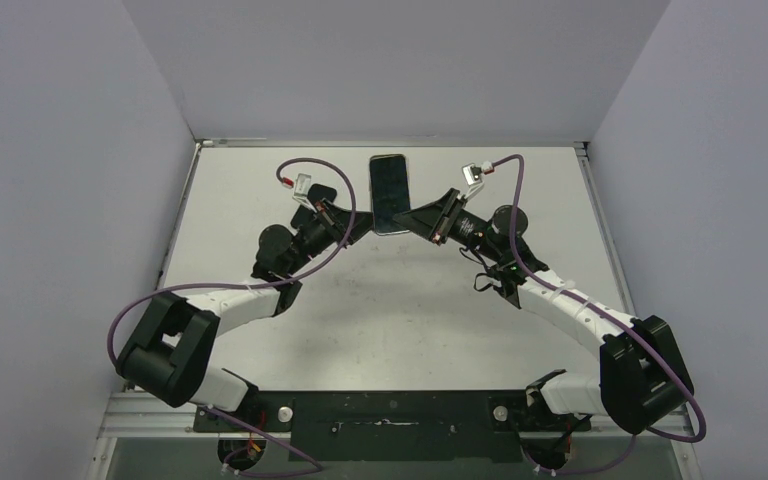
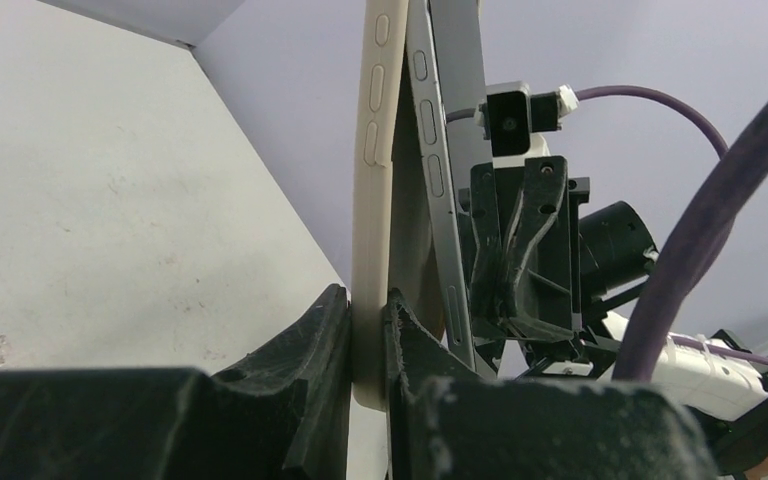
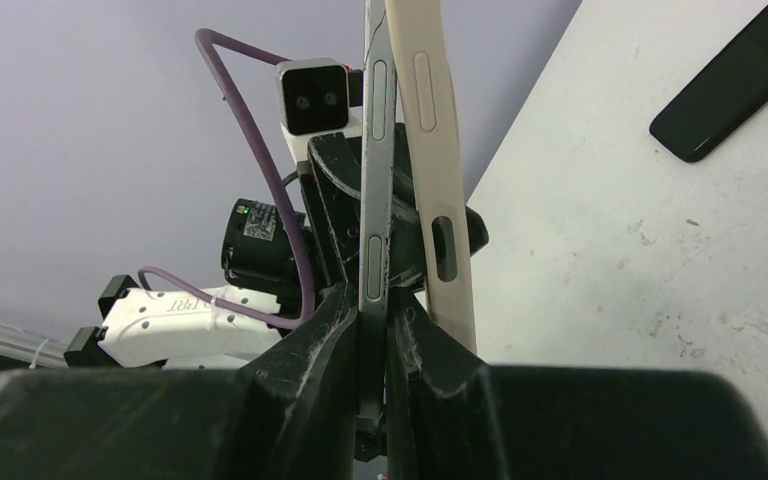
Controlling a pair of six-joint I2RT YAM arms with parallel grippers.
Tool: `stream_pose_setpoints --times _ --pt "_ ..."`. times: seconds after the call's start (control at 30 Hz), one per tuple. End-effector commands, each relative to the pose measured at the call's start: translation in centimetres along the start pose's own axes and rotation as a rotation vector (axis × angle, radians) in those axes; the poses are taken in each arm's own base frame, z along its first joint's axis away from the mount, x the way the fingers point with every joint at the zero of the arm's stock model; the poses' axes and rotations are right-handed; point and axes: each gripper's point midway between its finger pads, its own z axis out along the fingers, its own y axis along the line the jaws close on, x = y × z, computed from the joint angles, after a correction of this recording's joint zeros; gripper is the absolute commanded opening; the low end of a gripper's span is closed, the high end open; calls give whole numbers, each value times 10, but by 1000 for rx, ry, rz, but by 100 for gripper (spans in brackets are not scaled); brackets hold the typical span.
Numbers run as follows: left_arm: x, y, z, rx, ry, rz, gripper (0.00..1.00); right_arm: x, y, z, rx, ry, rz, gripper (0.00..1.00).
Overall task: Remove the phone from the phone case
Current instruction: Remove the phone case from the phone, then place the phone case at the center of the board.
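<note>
The robot's left gripper will next pull the case [image 2: 372,200] it holds outward from the phone [image 1: 390,190] and then down onto the white table, as there is already a gap between case and phone.
The phone [image 1: 390,190], dark screen up, is held in the air over the far middle of the table, with both grippers at its near end. In the left wrist view my left gripper [image 2: 368,300] is shut on the edge of the cream phone case [image 2: 372,200]. The grey phone [image 2: 438,150] stands peeled away from the case, a gap between them. In the right wrist view my right gripper [image 3: 372,295] is shut on the grey phone's edge [image 3: 375,200], and the cream case [image 3: 438,150] bends off to the right. In the top view the left gripper [image 1: 363,225] and right gripper [image 1: 412,218] face each other.
The white table [image 1: 410,320] is walled by grey panels at the back and sides. A flat black slab [image 3: 730,85] lies on the table in the right wrist view. Purple cables [image 1: 505,190] loop off both wrists.
</note>
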Motion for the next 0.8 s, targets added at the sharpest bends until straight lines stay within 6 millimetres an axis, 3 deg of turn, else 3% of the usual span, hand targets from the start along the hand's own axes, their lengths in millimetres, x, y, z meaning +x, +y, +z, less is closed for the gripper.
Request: stream_pose_setpoints --times 0.0,0.3,0.43,0.77 --pt "-62 -1 15 -31 -206 49 0 21 21 -11 -82 102 -67 0" --pt "-80 5 24 -39 -255 67 0 24 16 -16 -58 108 -74 0" --pt "-72 14 23 -64 -219 82 0 18 14 -21 -39 83 -88 0" --pt "-14 97 -2 -310 -56 70 0 -1 -13 -44 87 -24 -148 0"
